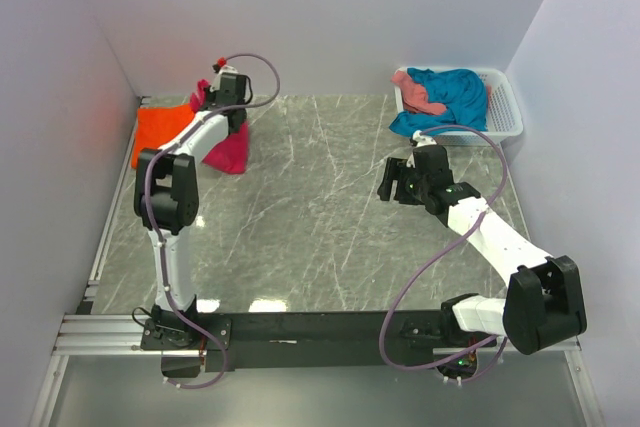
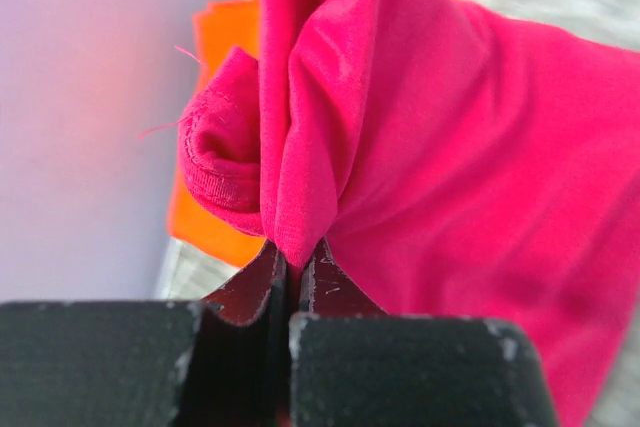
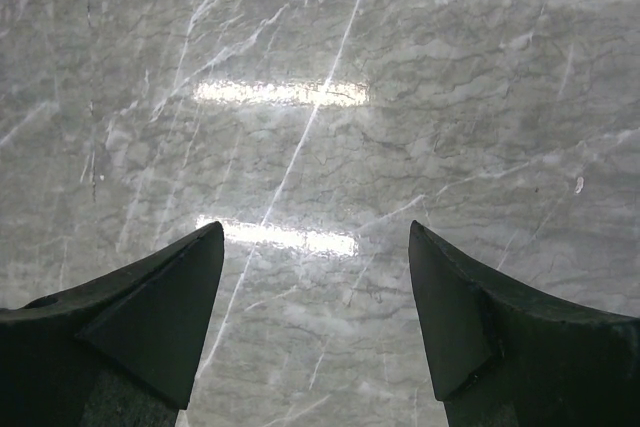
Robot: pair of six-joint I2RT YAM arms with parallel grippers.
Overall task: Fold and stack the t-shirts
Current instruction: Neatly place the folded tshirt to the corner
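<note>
The orange t-shirt (image 1: pixel 160 132) (image 2: pixel 208 227) lies flat below my left gripper, to the gripper's left in the top view. I will carry the fold of the magenta-pink t-shirt that way, lower it and let go of it.
My left gripper (image 1: pixel 213 87) is shut on a fold of the magenta-pink t-shirt (image 1: pixel 230 150) and holds it up at the table's back left; the cloth hangs down to the table. In the left wrist view the shirt (image 2: pixel 420 127) is pinched between the closed fingers of the left gripper (image 2: pixel 294 265). The orange t-shirt (image 1: pixel 160 132) lies flat beneath it by the left wall, also in the left wrist view (image 2: pixel 215 37). My right gripper (image 1: pixel 392 181) is open and empty over bare marble, as the right wrist view (image 3: pixel 316 242) shows. Teal-blue (image 1: pixel 455 95) and salmon-pink (image 1: pixel 418 93) t-shirts lie crumpled in the basket.
The white slatted basket (image 1: pixel 505 107) stands at the back right against the right wall. Walls close the table on the left, back and right. Grey marble tabletop (image 1: pixel 310 207) lies between the two arms.
</note>
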